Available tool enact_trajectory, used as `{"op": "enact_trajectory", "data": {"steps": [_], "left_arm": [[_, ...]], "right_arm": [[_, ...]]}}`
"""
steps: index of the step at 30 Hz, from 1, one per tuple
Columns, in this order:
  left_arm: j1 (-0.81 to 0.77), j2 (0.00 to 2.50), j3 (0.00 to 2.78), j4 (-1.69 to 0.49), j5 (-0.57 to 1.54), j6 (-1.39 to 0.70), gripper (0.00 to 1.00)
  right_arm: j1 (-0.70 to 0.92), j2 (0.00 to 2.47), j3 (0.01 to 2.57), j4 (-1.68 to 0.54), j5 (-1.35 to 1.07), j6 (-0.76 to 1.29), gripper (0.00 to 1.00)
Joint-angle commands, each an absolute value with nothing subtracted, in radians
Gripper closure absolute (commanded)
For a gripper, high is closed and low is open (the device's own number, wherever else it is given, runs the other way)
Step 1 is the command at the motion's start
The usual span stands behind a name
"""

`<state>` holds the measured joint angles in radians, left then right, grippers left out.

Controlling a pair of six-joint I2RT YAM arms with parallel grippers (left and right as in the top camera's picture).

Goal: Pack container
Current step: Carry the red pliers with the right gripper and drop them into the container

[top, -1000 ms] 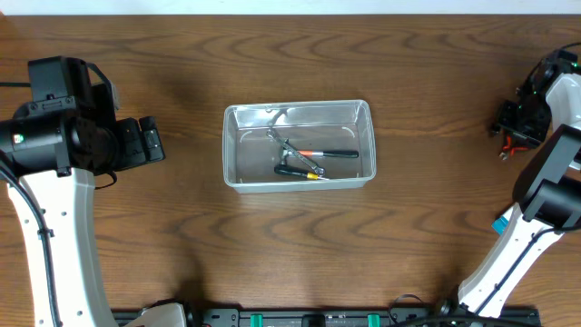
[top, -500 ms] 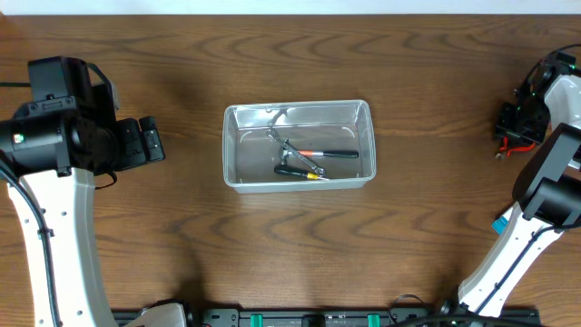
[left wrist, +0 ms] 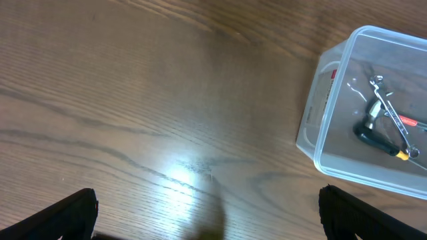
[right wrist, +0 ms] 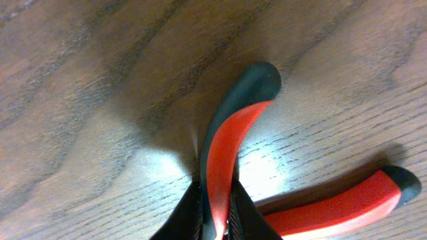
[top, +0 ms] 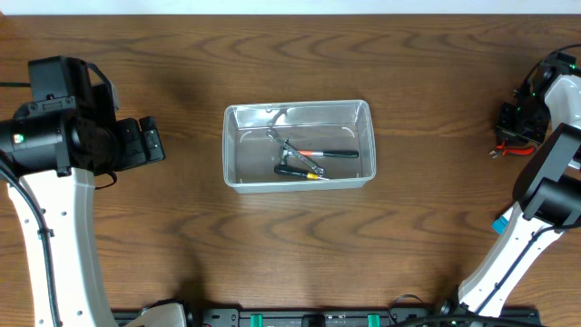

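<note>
My right gripper must rise, carry the pliers left in the overhead view over the container's tools, then lower and release them.
The container, a clear plastic bin, sits mid-table with several hand tools lying inside; the left wrist view shows it at the right. My left gripper hovers well to its left, open and with only bare wood between its fingers. At the far right edge my right gripper is down at the table. In the right wrist view it is shut on one red-and-black handle of a pair of pliers. The other handle lies on the wood to the right.
Dark wood table all round the container. The arms' bases stand along the near edge. The right arm's white links rise beside the pliers at the table's right side.
At the far right, my right gripper has shifted slightly over the pliers. The left arm, the container and the tools in it have not moved.
</note>
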<state>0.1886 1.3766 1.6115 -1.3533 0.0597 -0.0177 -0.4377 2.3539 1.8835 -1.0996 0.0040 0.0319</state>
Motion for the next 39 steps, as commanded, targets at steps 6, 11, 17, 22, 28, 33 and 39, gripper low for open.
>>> {"op": "enact_trajectory", "data": {"steps": [6, 11, 17, 22, 28, 33, 39], "left_arm": [[0.189, 1.378, 1.61, -1.367, 0.047, -0.008, 0.02], [0.189, 1.378, 1.61, -1.369, 0.047, -0.008, 0.02], [0.189, 1.378, 1.61, -1.369, 0.047, -0.008, 0.02], [0.189, 1.378, 1.61, -1.368, 0.047, -0.008, 0.02], [0.189, 1.378, 1.61, -1.368, 0.047, -0.008, 0.02], [0.189, 1.378, 1.61, -1.369, 0.047, -0.008, 0.02], [0.189, 1.378, 1.61, -1.369, 0.047, -0.008, 0.02]], "right_arm": [[-0.42, 2.36, 1.892, -1.135, -0.104, 0.028, 0.99], [-0.366, 2.273, 1.942, -1.181, -0.151, -0.018, 0.99], [-0.214, 2.076, 2.017, -1.213, -0.151, -0.15, 0.98], [0.007, 1.917, 2.031, -1.212, -0.175, -0.35, 0.99], [0.321, 1.863, 2.03, -1.215, -0.191, -0.667, 0.99], [0.509, 1.9, 2.004, -1.216, -0.191, -0.896, 0.99], [0.583, 2.013, 1.993, -1.235, -0.207, -0.925, 0.99]]}}
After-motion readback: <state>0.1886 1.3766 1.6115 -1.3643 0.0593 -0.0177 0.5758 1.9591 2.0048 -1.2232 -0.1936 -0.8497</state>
